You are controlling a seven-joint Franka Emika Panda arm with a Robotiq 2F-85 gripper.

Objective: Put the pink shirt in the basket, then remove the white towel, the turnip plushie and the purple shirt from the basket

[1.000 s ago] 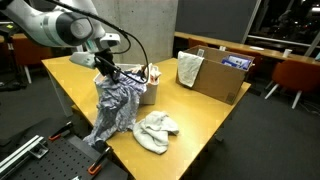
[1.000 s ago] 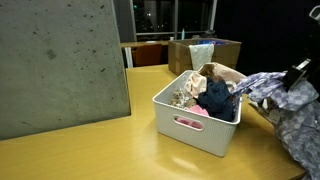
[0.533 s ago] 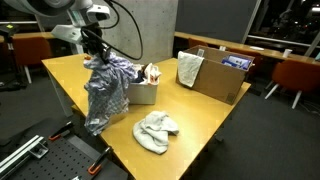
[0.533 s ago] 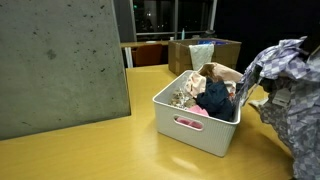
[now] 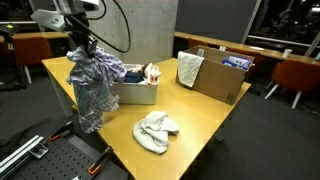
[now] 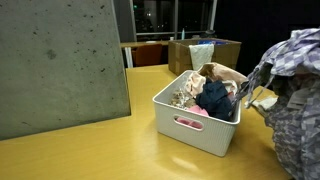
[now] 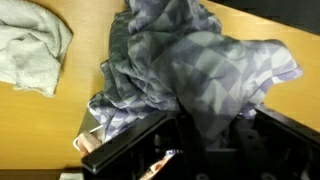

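I will next move my gripper toward the towel and down over bare tabletop beside it to let go, since the purple checked shirt (image 5: 95,85) hangs over the table's edge.
My gripper (image 5: 80,48) is shut on the purple checked shirt (image 5: 95,85) and holds it in the air beside the white basket (image 5: 137,95), over the table's edge. The shirt hangs free and also fills the right side of an exterior view (image 6: 295,100) and the wrist view (image 7: 200,70), where it hides my gripper's fingertips (image 7: 200,150). The white towel (image 5: 155,130) lies crumpled on the table; it also shows in the wrist view (image 7: 30,45). The basket (image 6: 195,128) holds a pink cloth (image 6: 195,112), a dark blue cloth (image 6: 215,98) and a beige plush shape (image 6: 222,74).
An open cardboard box (image 5: 222,82) stands at the far end of the table with a pale cloth (image 5: 190,68) draped over its side. A concrete wall panel (image 6: 60,60) stands close by the basket. Chairs and tables stand behind.
My gripper has risen and moved away from the basket, carrying the purple shirt with it. The shirt now hangs clear of the basket. The towel has not moved.
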